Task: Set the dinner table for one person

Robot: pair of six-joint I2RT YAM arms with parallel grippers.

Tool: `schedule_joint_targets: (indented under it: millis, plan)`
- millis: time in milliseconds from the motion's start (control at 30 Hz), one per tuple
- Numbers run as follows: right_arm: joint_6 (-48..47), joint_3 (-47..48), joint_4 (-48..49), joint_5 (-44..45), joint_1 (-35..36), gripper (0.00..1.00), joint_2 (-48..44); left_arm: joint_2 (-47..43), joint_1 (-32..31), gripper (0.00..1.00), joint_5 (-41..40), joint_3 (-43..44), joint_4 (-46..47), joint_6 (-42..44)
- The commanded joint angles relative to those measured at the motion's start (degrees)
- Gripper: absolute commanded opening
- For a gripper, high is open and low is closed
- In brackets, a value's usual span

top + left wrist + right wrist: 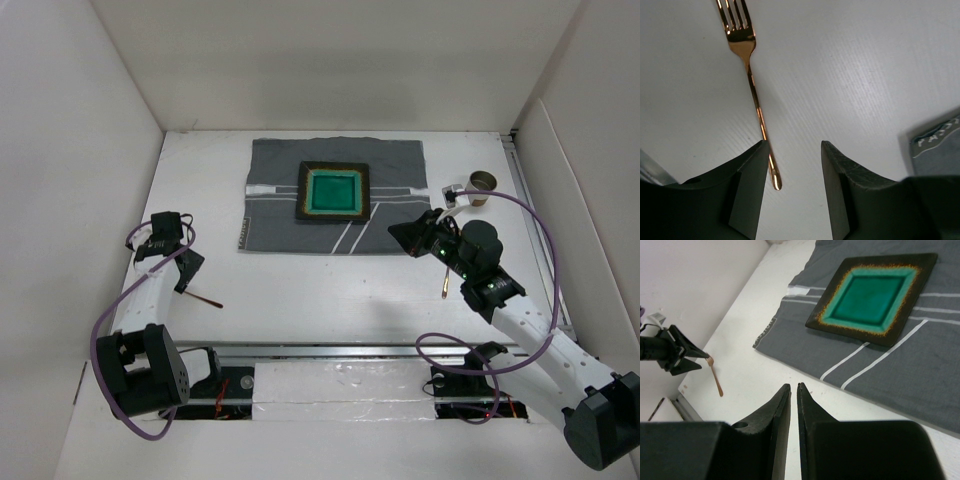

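Note:
The copper fork's handle (205, 299) (761, 120) needs to be centered, so my left gripper should first shift sideways toward the handle and turn slightly as it lowers.
A copper fork (752, 85) lies flat on the white dinner table (320, 290) at the left; it also shows in the top view (202, 297). My left gripper (792, 150) is open just above it, with the handle's end between the fingers, close to the left finger (747, 185). A square green plate with a dark rim (332, 191) sits on the grey striped mat (280, 215). My right gripper (794, 386) is shut and empty, above the bare table near the mat's front right edge (920, 370).
A small round cup (483, 182) stands right of the mat. A second thin copper utensil (445, 283) lies partly under the right arm. A metal rail (350, 348) runs along the near edge. White walls enclose the table.

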Motion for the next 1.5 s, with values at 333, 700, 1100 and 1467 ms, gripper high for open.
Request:
schedule_joint_targets:
  millis: [333,700,1100,1467]
  plan:
    - [0.3,-1.1,2.1,-5.9,-4.4,0.18,1.3,9.4,3.0,0.47,-7.0,2.0,-7.0,-4.1]
    - [0.8,-2.0,4.2,-8.6,-6.3,0.19,2.9,17.2,3.0,0.32,-3.7,-3.4,5.5,-4.9]
    - [0.5,-1.5,2.7,-9.0,-6.9,0.2,0.7,12.1,2.5,0.0,-2.5,-10.2,15.5,-8.0]
    - [0.7,-1.9,2.9,-9.8,-7.4,0.2,0.6,-2.1,-5.5,0.0,-0.5,3.5,17.0,2.6]
